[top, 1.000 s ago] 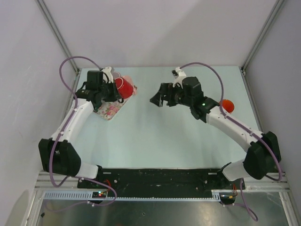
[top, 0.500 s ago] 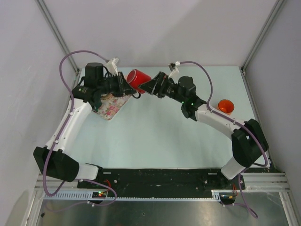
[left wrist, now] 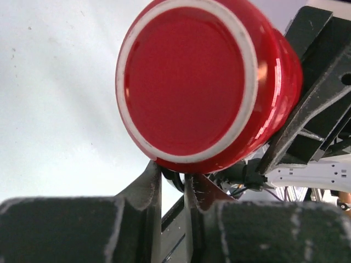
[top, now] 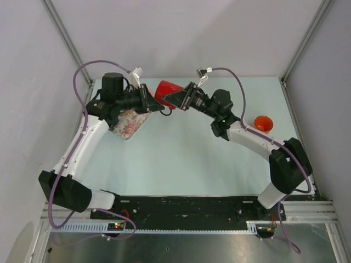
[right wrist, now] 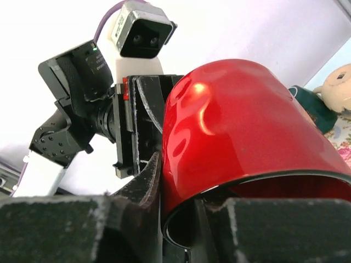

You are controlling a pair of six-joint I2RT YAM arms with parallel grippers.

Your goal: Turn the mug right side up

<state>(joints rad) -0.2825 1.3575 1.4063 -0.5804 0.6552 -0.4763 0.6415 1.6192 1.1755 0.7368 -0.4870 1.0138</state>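
The right gripper moves to the right in the top view and down next, tipping fingers downward, to release the mug (top: 164, 90) on the open tabletop, since it hangs sideways.
The red mug (top: 164, 90) hangs in the air over the back of the table, lying sideways between my two grippers. In the left wrist view its base (left wrist: 192, 82), red with a white ring, faces the camera. My left gripper (left wrist: 171, 175) sits just under it, fingers close together with the dark handle between them. My right gripper (right wrist: 175, 192) is shut on the mug's rim (right wrist: 241, 137), one finger outside the wall and the other inside the mouth. From above, the left gripper (top: 151, 104) and right gripper (top: 176, 100) meet at the mug.
A flowered tray (top: 129, 123) lies at the back left under the left arm. An orange cup (top: 264, 123) stands at the right, behind the right arm. A cream teapot (right wrist: 343, 82) and a dark green item (right wrist: 307, 101) show past the mug.
The left arm lifted the mug off the flowered tray and swung it right. The right arm reached left to meet it, and its jaws closed on the rim.
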